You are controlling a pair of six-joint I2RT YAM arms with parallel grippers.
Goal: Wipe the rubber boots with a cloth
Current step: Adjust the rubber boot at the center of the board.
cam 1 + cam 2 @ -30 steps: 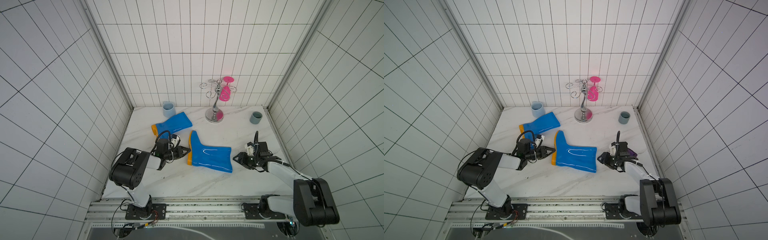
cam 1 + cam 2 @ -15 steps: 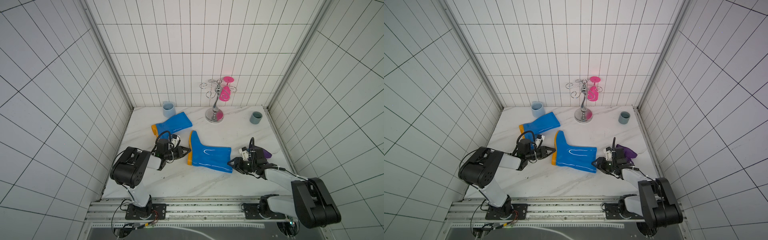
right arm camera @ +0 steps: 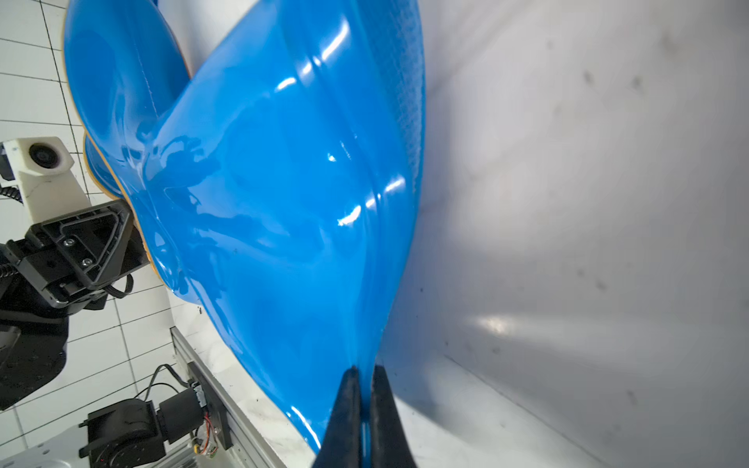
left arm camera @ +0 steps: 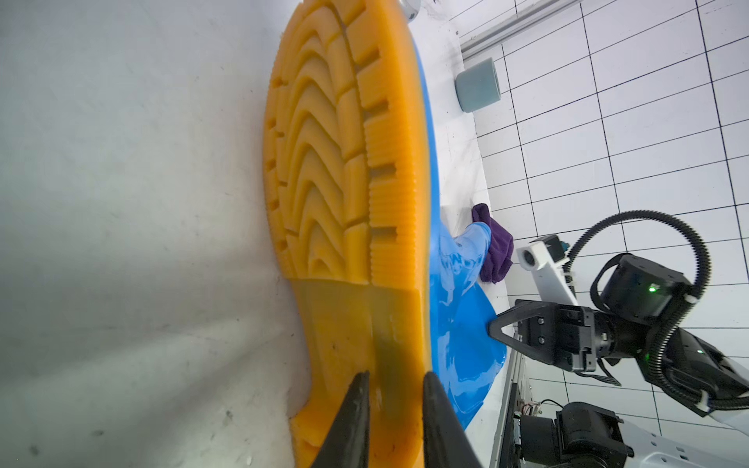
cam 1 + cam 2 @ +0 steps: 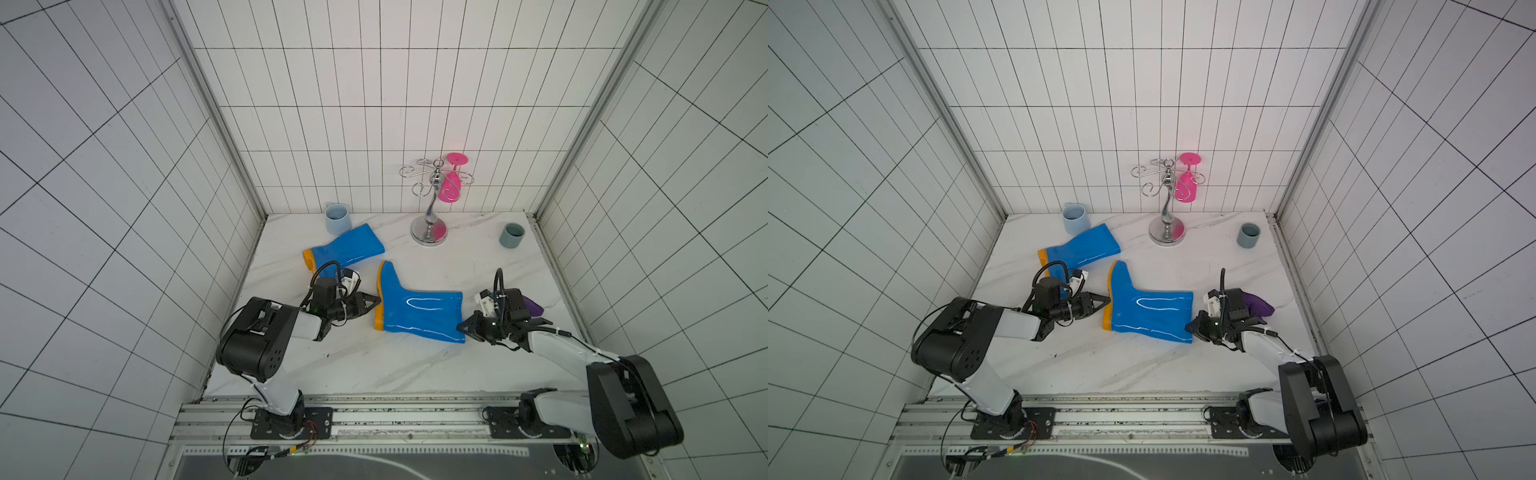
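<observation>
Next, my right gripper lifts the near boot's thin top rim (image 5: pixel 462 316) (image 3: pixel 371 343) up and outward and tips the near boot onto its sole for the release, since it lies on its side.
Two glossy blue rubber boots with orange soles lie on their sides on the marble table. The near boot (image 5: pixel 419 311) (image 5: pixel 1150 311) is in the middle; the other boot (image 5: pixel 345 249) lies behind it to the left. My left gripper (image 5: pixel 376 301) (image 4: pixel 391 375) is at the near boot's heel, its jaws narrowly apart and pinching the orange sole (image 4: pixel 344 162). My right gripper (image 5: pixel 460 328) (image 3: pixel 363 368) is shut on the thin rim of that boot's shaft (image 3: pixel 283 202). The purple cloth (image 5: pixel 534 308) (image 5: pixel 1258 304) (image 4: pixel 498 247) lies loose on the table behind the right wrist.
A light blue mug (image 5: pixel 337 218) stands at the back left and a grey cup (image 5: pixel 512 235) at the back right. Between them is a chrome stand (image 5: pixel 430 216) with a pink glass (image 5: pixel 451 187) hanging from it. Tiled walls close three sides.
My right gripper moved left, away from the cloth to the end of the near boot's shaft, and closed on its rim. The left gripper and both boots stayed put.
</observation>
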